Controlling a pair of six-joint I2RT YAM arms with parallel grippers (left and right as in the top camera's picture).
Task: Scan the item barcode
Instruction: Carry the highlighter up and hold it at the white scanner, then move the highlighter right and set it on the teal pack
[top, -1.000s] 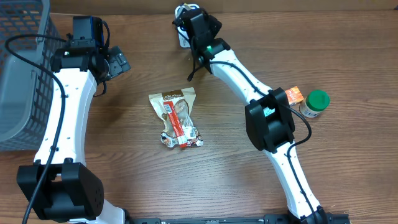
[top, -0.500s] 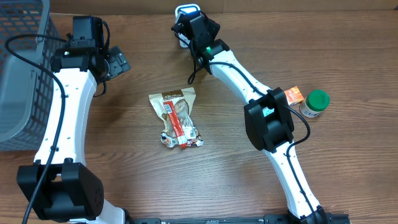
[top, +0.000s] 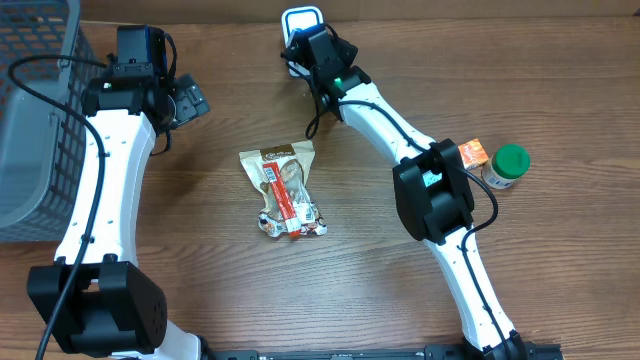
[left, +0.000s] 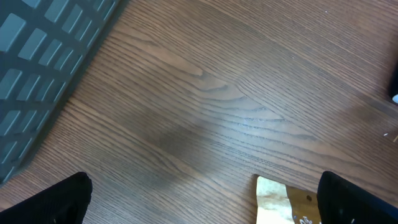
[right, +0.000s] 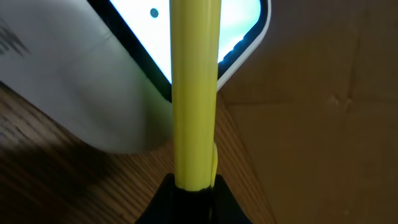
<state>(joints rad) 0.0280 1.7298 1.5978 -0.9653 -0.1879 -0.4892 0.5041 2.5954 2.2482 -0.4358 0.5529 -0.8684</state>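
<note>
The stick goes back with my right gripper next, to the right in the overhead view, for release over the blue packet. It already crosses the lit window.
The item, a clear snack packet with a brown header and red label, lies flat mid-table; its top corner shows in the left wrist view. My left gripper hangs open above bare wood up-left of the packet, with nothing between its fingers. The white scanner with a lit window stands at the table's far edge. My right gripper is shut on a yellow stick, which points up across the scanner's lit window.
A grey mesh basket fills the far left. An orange box and a green-capped bottle stand at the right, beside the right arm's elbow. Brown cardboard backs the scanner.
My right gripper has moved down slightly, so the scanner's lit window now shows beyond it. The left arm and the packet have not moved.
</note>
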